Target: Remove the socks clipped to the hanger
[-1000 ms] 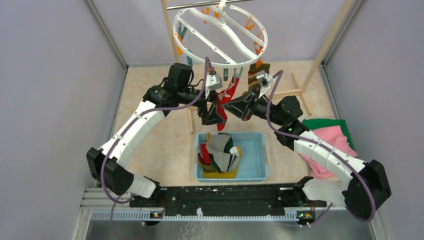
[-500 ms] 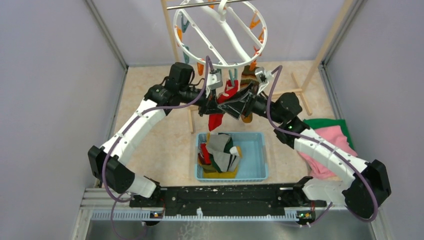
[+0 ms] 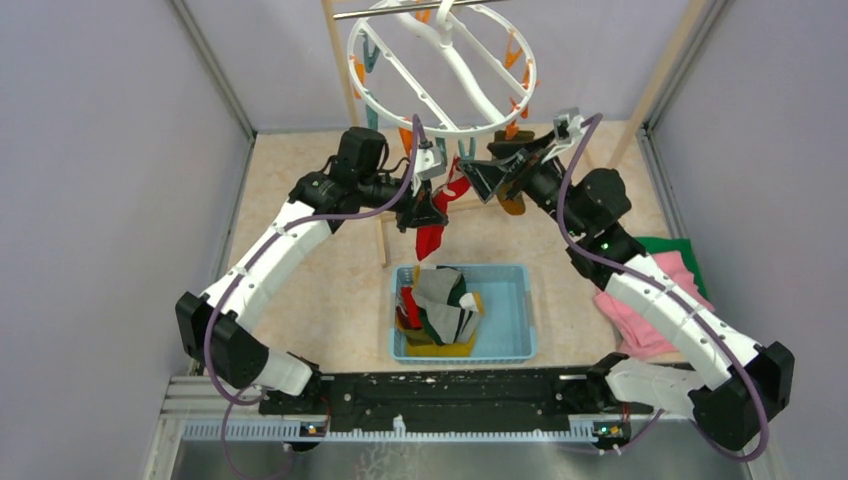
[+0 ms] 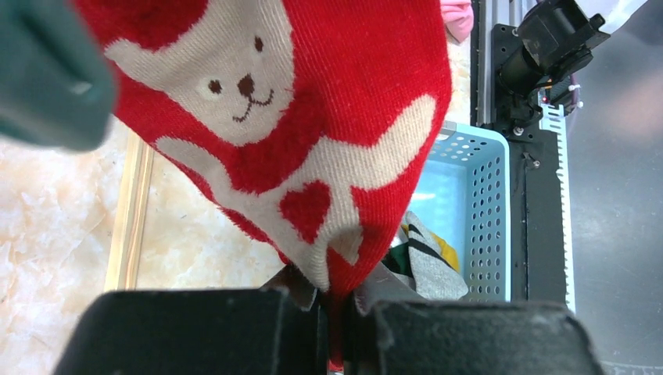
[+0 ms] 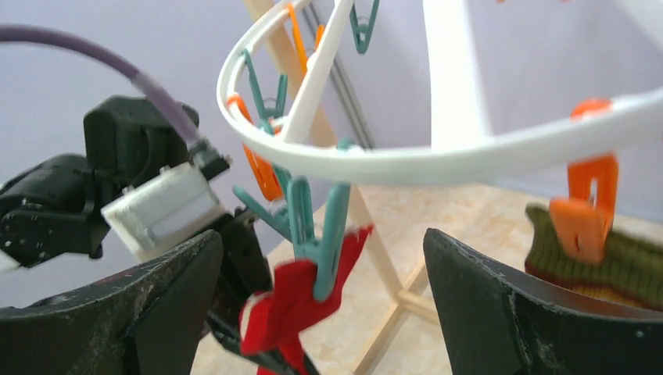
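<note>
I will next move my left gripper down and back toward my base. I will then let go of the sock over the socks gathered in the basket [image 4: 430, 262], which lies below that gripper.
The white round hanger [image 3: 463, 72] hangs at the top centre. A red sock [image 3: 432, 240] with a cream bear pattern [image 4: 313, 117] dangles from a teal clip [image 5: 324, 234] on the ring [image 5: 469, 152]. My left gripper [image 4: 340, 305] is shut on the sock's middle, below the ring [image 3: 425, 215]. My right gripper [image 3: 497, 165] is open, its fingers either side of the teal clip [image 5: 320, 258] without touching it. An olive and brown striped sock [image 5: 618, 266] hangs from an orange clip [image 5: 586, 207] to the right.
A light blue basket [image 3: 505, 320] under the hanger holds several socks [image 4: 426, 258]. Folded pink and green cloths [image 3: 660, 290] lie at the right. The wooden rack frame [image 3: 340, 70] and its metal rod [image 3: 400, 10] stand behind the hanger.
My left gripper has shut on the red sock's middle. My right gripper has opened and risen up and right to the teal clip. The hanger has swung slightly.
</note>
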You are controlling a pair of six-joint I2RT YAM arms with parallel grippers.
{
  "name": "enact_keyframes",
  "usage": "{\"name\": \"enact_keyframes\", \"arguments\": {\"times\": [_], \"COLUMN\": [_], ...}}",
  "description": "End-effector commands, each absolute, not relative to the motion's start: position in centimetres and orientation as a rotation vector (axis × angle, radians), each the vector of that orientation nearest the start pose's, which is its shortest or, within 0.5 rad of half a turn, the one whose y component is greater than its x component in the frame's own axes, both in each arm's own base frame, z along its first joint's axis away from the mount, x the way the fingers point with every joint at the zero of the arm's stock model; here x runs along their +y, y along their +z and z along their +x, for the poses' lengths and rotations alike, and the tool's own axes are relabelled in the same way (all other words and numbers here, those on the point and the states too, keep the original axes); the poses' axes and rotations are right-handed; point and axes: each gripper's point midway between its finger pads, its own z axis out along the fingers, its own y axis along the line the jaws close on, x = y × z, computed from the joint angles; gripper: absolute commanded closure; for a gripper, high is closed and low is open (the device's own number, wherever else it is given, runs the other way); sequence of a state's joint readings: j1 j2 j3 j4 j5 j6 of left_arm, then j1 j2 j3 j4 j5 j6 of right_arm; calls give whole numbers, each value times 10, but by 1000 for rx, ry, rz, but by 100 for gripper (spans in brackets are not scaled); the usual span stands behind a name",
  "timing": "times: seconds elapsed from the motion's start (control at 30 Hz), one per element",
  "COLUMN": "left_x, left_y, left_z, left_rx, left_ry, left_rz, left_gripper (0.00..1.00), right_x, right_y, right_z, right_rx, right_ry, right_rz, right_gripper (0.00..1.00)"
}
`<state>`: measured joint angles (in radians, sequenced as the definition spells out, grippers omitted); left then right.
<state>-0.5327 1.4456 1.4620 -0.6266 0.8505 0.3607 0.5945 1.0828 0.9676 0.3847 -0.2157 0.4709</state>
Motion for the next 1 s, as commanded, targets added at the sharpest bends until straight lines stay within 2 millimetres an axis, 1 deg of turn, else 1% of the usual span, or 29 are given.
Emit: {"name": "enact_keyframes", "arguments": {"times": [0.0, 0.1, 0.2, 0.3, 0.47, 0.57, 0.63, 0.67, 0.7, 0.77, 0.83, 0.87, 0.97], "left_x": [-297, -297, -296, -296, -298, -299, -300, -300, -300, -299, -298, -298, -295], "left_y": [305, 304, 302, 302, 299, 297, 295, 294, 293, 292, 289, 288, 280], "left_z": [265, 265, 266, 268, 272, 273, 274, 274, 275, 275, 275, 274, 269], "left_rx": [1582, 1584, 1588, 1589, 1601, 1609, 1613, 1618, 1619, 1625, 1629, 1628, 1634], "left_ry": [-987, -981, -970, -960, -940, -938, -937, -935, -931, -923, -920, -917, -914], "left_rz": [1314, 1313, 1310, 1309, 1301, 1298, 1298, 1298, 1296, 1297, 1304, 1310, 1340], "left_gripper": [100, 100, 100, 100, 100, 100, 100, 100, 100, 100, 100, 100, 100], "right_x": [261, 264, 269, 273, 277, 277, 278, 280, 282, 285, 288, 289, 289], "right_y": [442, 445, 444, 443, 444, 448, 451, 452, 453, 455, 455, 454, 451], "right_z": [309, 316, 320, 320, 322, 322, 322, 321, 320, 320, 320, 320, 320], "right_rx": [1289, 1282, 1285, 1285, 1285, 1270, 1257, 1249, 1245, 1238, 1241, 1245, 1255], "right_ry": [926, 909, 893, 881, 844, 840, 851, 862, 871, 890, 901, 901, 897], "right_rz": [-276, -275, -286, -298, -311, -305, -305, -310, -314, -321, -330, -333, -336], "right_gripper": [1, 3, 12, 18, 19, 22, 31, 38, 50, 68, 83, 88, 96]}}
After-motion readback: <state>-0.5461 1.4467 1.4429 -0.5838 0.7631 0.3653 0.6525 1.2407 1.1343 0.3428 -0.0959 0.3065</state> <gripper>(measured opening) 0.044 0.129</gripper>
